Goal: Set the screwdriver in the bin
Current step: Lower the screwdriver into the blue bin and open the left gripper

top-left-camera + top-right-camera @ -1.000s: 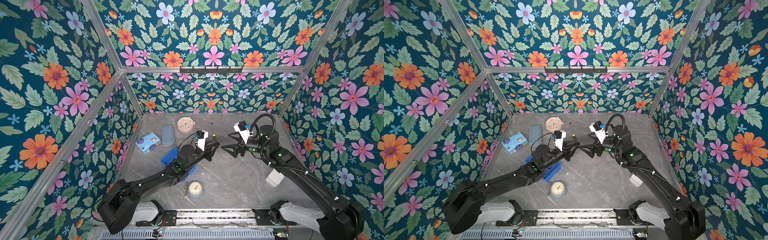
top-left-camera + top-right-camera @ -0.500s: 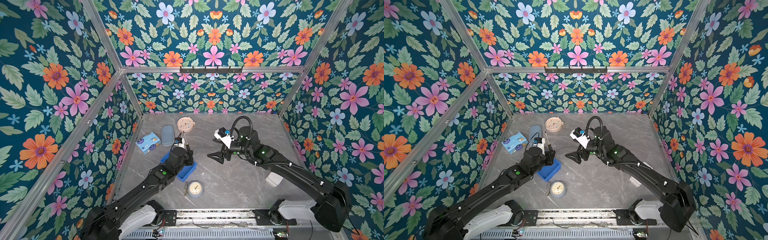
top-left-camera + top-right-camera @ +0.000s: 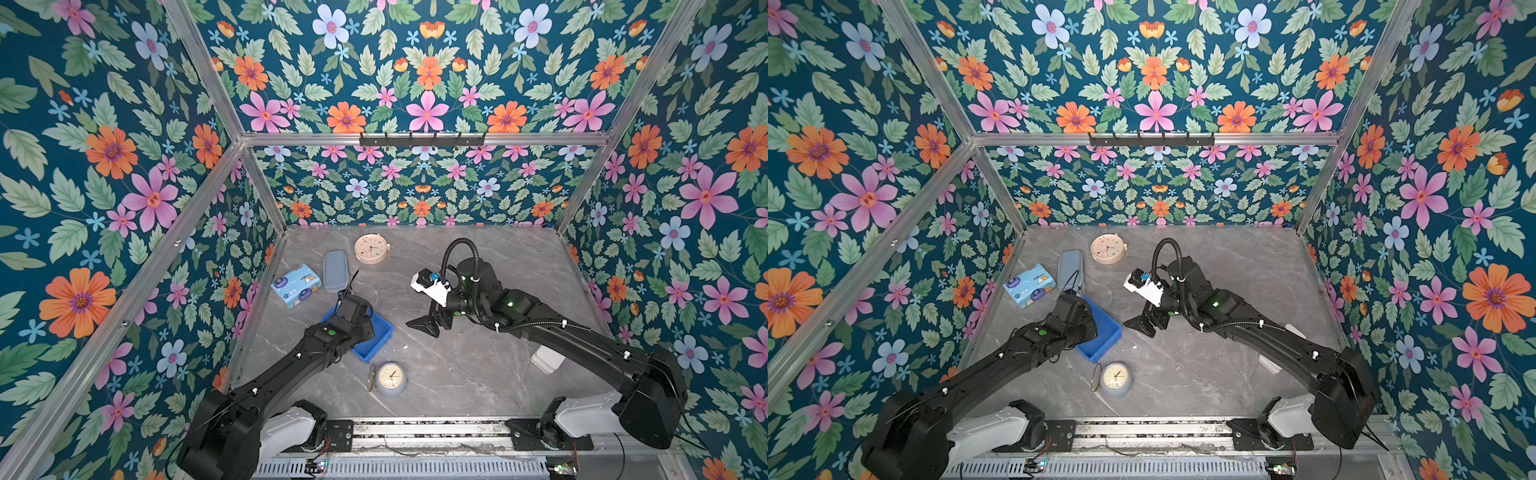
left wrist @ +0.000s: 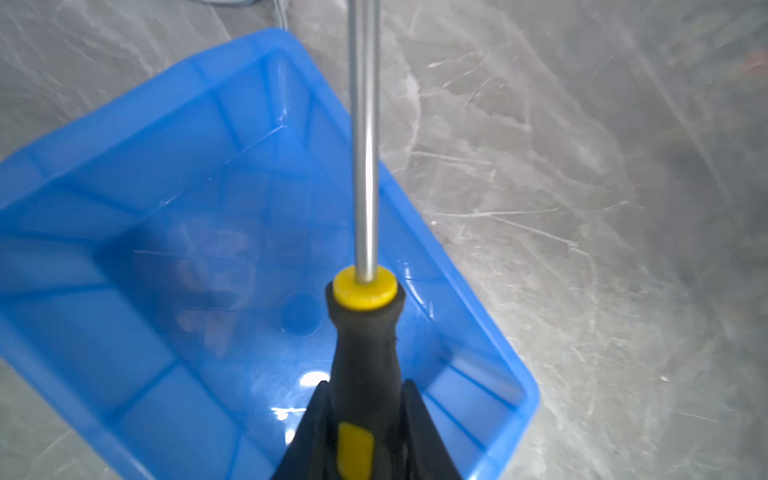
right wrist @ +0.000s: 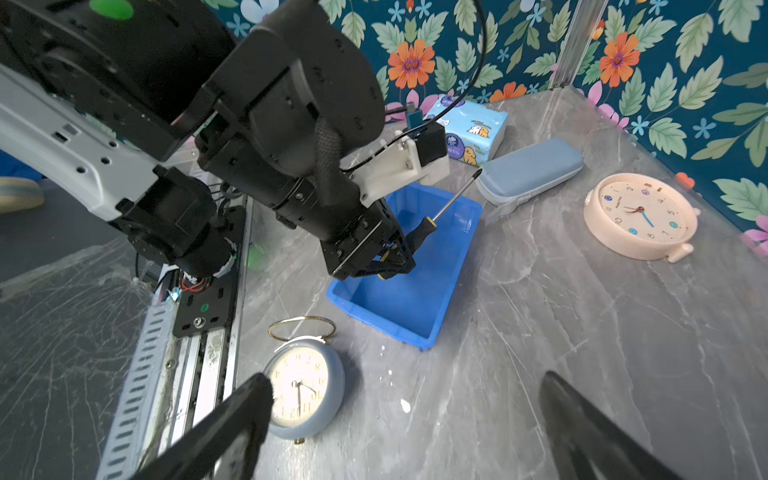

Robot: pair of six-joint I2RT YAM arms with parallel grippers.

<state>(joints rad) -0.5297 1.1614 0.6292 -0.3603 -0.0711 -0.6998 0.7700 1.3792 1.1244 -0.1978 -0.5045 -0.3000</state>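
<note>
The screwdriver's handle already hangs over the empty bin's bottom, so my left gripper should lower between the bin's blue sides and release the screwdriver.
The screwdriver [image 4: 365, 357], with a black-and-yellow handle and a thin metal shaft [image 5: 455, 195], is clamped by its handle in my left gripper [image 4: 365, 384]. It hangs tilted over the bright blue bin [image 4: 145, 187], its shaft pointing out past the bin's rim toward the grey-blue case. The bin [image 3: 376, 336] stands left of the table's middle, half covered by my left wrist in both top views. The bin [image 5: 415, 299] holds nothing. My right gripper [image 5: 405, 384] stands wide open and empty, high over the bare table just right of the bin [image 3: 1104, 336].
A blue-grey alarm clock [image 3: 390, 378] lies near the front edge, close to the bin. Behind the bin are a grey-blue case [image 3: 335, 270], a tissue pack [image 3: 296, 285] and a peach clock [image 3: 371, 248]. A white object [image 3: 548, 359] sits under the right arm.
My left gripper has carried the screwdriver from mid-table leftward and nearer, to above the bin. My right gripper has swung left and lower toward the table's middle.
</note>
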